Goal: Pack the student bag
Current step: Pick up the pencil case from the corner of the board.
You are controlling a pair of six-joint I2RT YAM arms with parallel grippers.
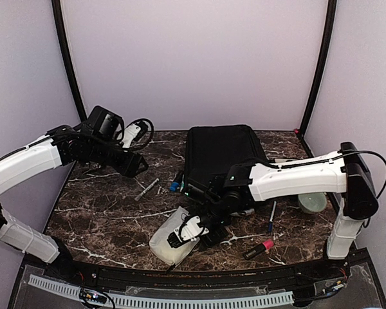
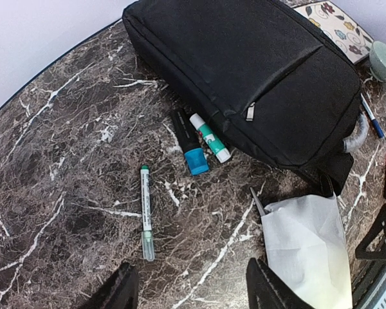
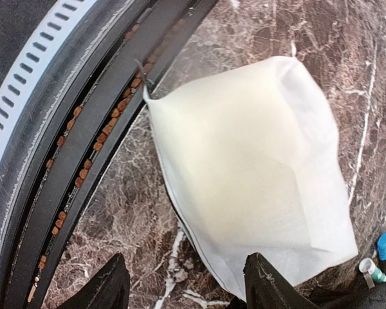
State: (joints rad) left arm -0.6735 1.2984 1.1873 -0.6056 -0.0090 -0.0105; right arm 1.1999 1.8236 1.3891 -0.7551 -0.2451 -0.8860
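Observation:
The robot's right gripper will next move down and across over the top edge of the pale fabric pouch (image 1: 187,244).
The black student bag (image 1: 222,154) lies flat at the middle back of the table, zipped; it also fills the top of the left wrist view (image 2: 244,71). A pale fabric pouch (image 1: 167,239) lies near the front edge. My right gripper (image 1: 182,235) hovers over the pouch (image 3: 244,167), open and empty (image 3: 186,261), with the pouch's near edge between the fingers. My left gripper (image 1: 138,165) is raised over the left of the table, open and empty (image 2: 190,270). The pouch shows to its right (image 2: 309,248).
A green-capped pen (image 2: 145,212) lies left of the bag. A glue stick (image 2: 210,138) and a blue-capped marker (image 2: 190,145) lie against the bag's edge. A pink marker (image 1: 260,248), a blue pen (image 1: 271,215) and a pale round object (image 1: 312,203) lie right. A floral notebook (image 2: 338,29) lies right of the bag.

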